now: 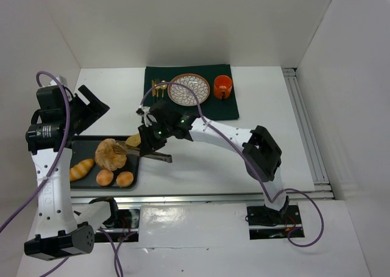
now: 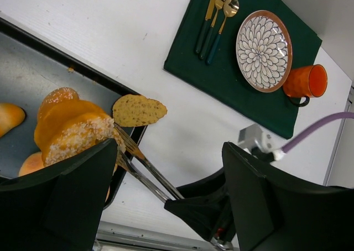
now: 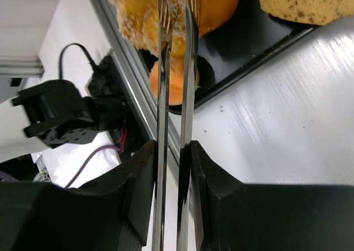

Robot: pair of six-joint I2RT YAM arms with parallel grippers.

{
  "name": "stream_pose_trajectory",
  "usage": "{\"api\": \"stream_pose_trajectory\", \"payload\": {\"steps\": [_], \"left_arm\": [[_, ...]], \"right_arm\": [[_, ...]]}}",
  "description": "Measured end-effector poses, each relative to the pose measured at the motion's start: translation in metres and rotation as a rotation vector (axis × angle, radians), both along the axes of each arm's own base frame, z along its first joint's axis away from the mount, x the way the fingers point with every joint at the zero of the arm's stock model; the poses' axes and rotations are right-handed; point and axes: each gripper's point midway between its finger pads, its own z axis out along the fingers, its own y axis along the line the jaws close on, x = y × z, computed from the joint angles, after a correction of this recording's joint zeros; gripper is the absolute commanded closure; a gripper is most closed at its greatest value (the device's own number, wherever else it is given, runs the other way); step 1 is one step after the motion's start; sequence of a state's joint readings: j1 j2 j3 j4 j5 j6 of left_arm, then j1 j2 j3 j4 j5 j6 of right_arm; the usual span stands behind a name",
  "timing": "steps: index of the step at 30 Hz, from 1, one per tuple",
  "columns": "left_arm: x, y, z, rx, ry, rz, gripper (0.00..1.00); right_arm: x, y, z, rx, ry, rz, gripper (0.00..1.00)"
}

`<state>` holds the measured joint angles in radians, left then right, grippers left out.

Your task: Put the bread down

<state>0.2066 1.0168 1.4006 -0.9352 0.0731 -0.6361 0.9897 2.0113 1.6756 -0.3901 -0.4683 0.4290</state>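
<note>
My right gripper is at the tongs' handles and should lift outward next, then lower the bread (image 1: 110, 154) onto the patterned plate (image 1: 189, 90). The plate lies empty outward of that gripper, and I should ease the tongs open there to release the bread, keeping the tongs in my gripper.
The bread (image 1: 110, 154), large, puffy and pale-dusted, is over the black tray (image 1: 82, 146). It also shows in the left wrist view (image 2: 72, 132) and the right wrist view (image 3: 166, 8). My right gripper (image 1: 153, 140) is shut on metal tongs (image 1: 137, 147), whose tips pinch the bread's right side (image 3: 174, 96). I cannot tell whether the bread is lifted off the tray. My left gripper (image 1: 91, 109) is open and empty, above the tray's far left corner.
A bread slice (image 1: 133, 140) leans on the tray's right rim. Two small buns (image 1: 105, 177) and an elongated roll (image 1: 81, 169) lie in the tray. A green mat (image 1: 219, 109) at the back holds a patterned plate (image 1: 189, 89), an orange mug (image 1: 222, 86) and cutlery (image 1: 158, 89).
</note>
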Motion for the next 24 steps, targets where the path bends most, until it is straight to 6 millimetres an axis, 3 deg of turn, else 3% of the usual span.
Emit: {"api": "stream_pose_trajectory", "payload": {"steps": [4,10,13,17,24], "left_arm": [[0.000,0.000,0.006,0.002,-0.010,0.000,0.11],[0.000,0.004,0.053,0.038,-0.127,0.018,0.11],[0.000,0.005,0.063,0.048,-0.155,0.026,0.11],[0.000,0.006,0.059,0.044,-0.142,0.029,0.11],[0.001,0.006,0.049,0.037,-0.114,0.030,0.11]], "right_arm": [[0.002,-0.004,0.022,0.042,-0.015,0.001,0.88],[0.018,-0.011,0.040,0.081,-0.037,-0.028,0.88],[0.044,-0.024,0.045,0.082,-0.057,-0.094,0.88],[0.093,-0.049,0.057,0.088,-0.098,-0.215,0.88],[0.177,-0.115,0.090,0.100,-0.200,-0.462,0.88]]}}
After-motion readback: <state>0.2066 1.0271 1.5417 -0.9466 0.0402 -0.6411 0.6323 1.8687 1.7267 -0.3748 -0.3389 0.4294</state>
